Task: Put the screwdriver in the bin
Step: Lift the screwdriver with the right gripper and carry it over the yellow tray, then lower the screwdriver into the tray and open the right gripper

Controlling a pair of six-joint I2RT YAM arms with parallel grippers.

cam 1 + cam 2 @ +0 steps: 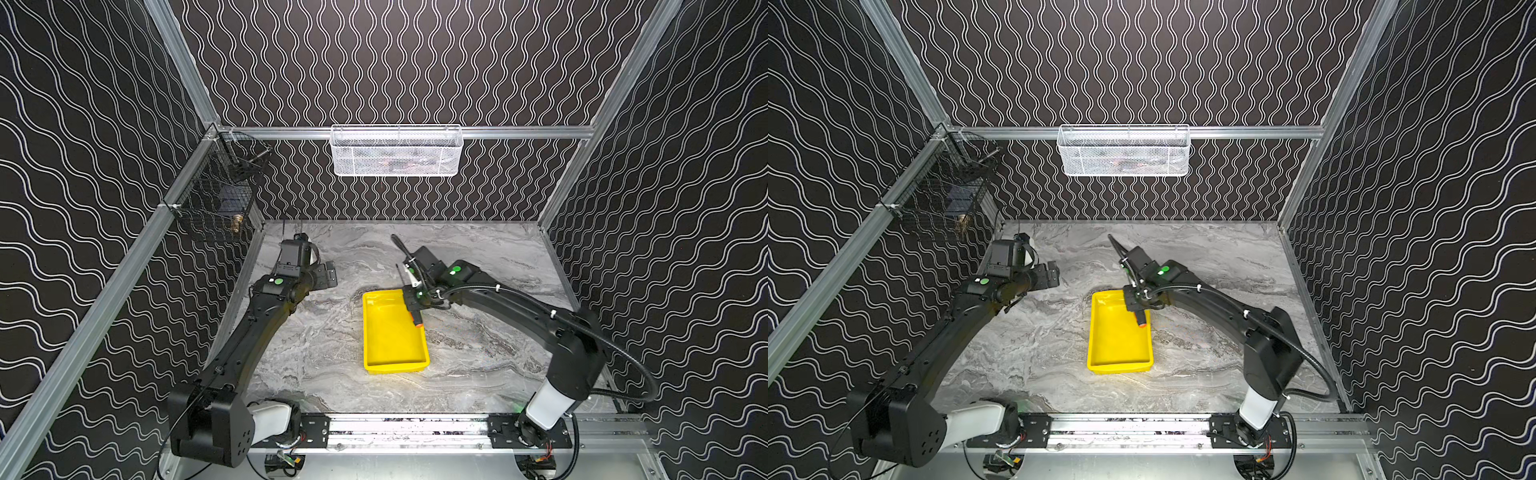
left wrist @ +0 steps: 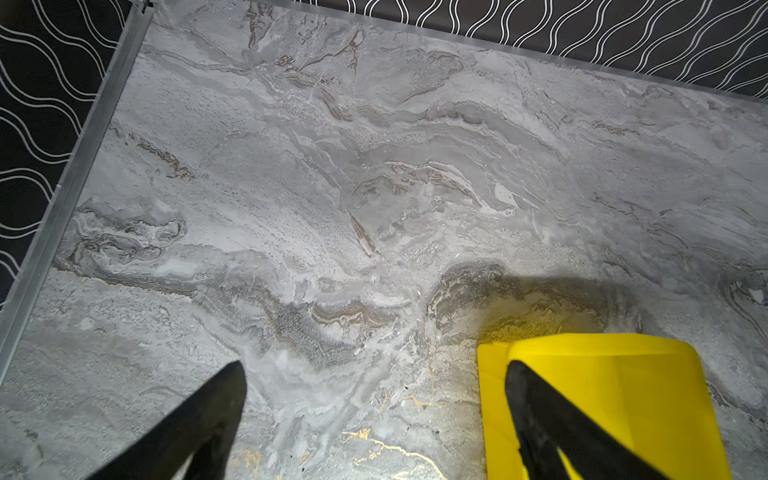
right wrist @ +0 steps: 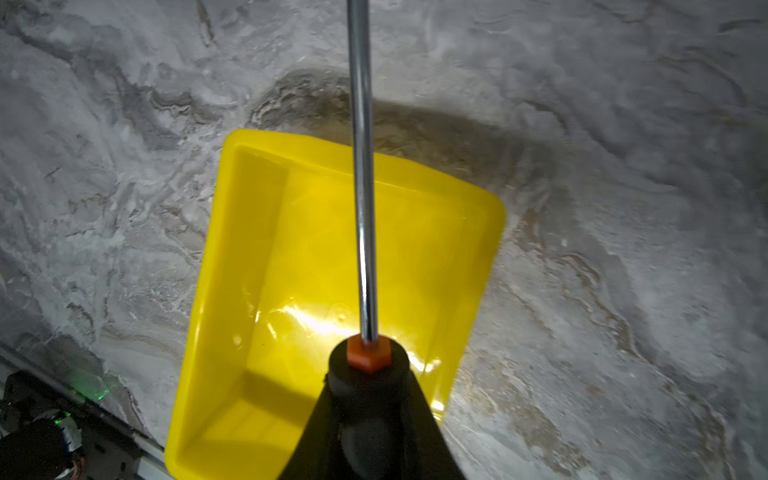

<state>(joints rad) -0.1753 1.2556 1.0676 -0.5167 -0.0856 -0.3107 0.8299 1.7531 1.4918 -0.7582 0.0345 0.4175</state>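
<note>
My right gripper pulls back next and descends to the bin's empty bottom, below and back. It then releases the screwdriver's handle, because the screwdriver's stem overhangs the bin's far rim.
My right gripper (image 1: pixel 413 301) (image 1: pixel 1136 301) (image 3: pixel 368 374) is shut on the black handle of the screwdriver (image 1: pixel 417 322) (image 1: pixel 1142 320) (image 3: pixel 363 208). It holds the tool above the far right part of the yellow bin (image 1: pixel 397 365) (image 1: pixel 1119 365) (image 3: pixel 291 249). The thin metal shaft points toward the back wall, and the orange end cap points forward over the bin's right rim. The bin has nothing in it. My left gripper (image 1: pixel 326 274) (image 1: pixel 1050 272) (image 2: pixel 374 374) hovers open to the bin's far left, holding nothing. One corner of the bin (image 2: pixel 623 374) shows under one of its fingers in the left wrist view.
A white mesh basket (image 1: pixel 397 151) hangs on the back wall. A black wire basket (image 1: pixel 216 199) hangs on the left wall above the left arm. The arms' bases sit on an aluminium rail (image 1: pixel 407 428) along the front. Patterned walls close three sides of the marble tabletop (image 1: pixel 478 353).
</note>
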